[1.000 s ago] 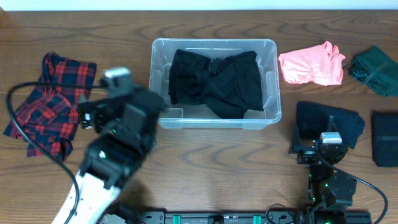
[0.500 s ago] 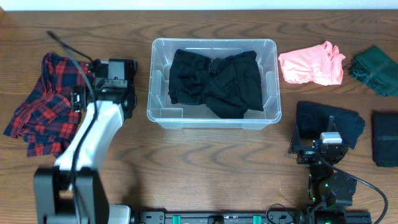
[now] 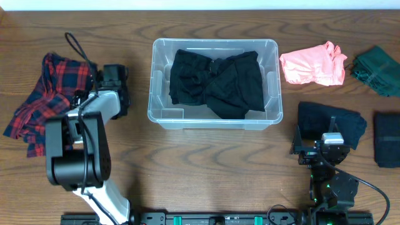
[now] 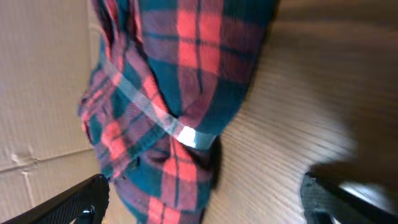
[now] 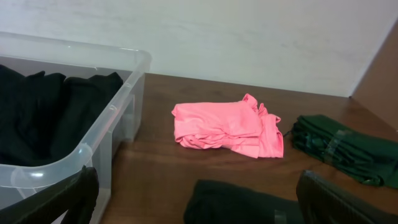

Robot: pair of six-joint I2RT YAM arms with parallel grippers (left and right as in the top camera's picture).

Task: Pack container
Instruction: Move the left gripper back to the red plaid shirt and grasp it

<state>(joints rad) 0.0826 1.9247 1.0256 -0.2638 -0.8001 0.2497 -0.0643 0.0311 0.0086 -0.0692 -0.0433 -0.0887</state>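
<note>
Since the plaid cloth lies unpinched toward one side between my spread fingertips, I will move my left gripper to the left in the overhead view onto its edge.
The clear container stands in the middle of the table with a black garment lying in it. A red and dark plaid garment lies to its left. My left gripper is open at that garment's right edge; in the left wrist view the plaid cloth lies on the table ahead of the spread fingers of this gripper without being pinched. My right gripper is open low at the front right, over a dark folded garment. The right wrist view shows the container's rim to the left of the right gripper.
A pink garment lies right of the container, with a green folded one at the far right. Another dark garment sits at the right edge. The right wrist view shows the pink and green garments ahead.
My left arm has come down from high in the air to the plaid garment. The right arm has not moved.
</note>
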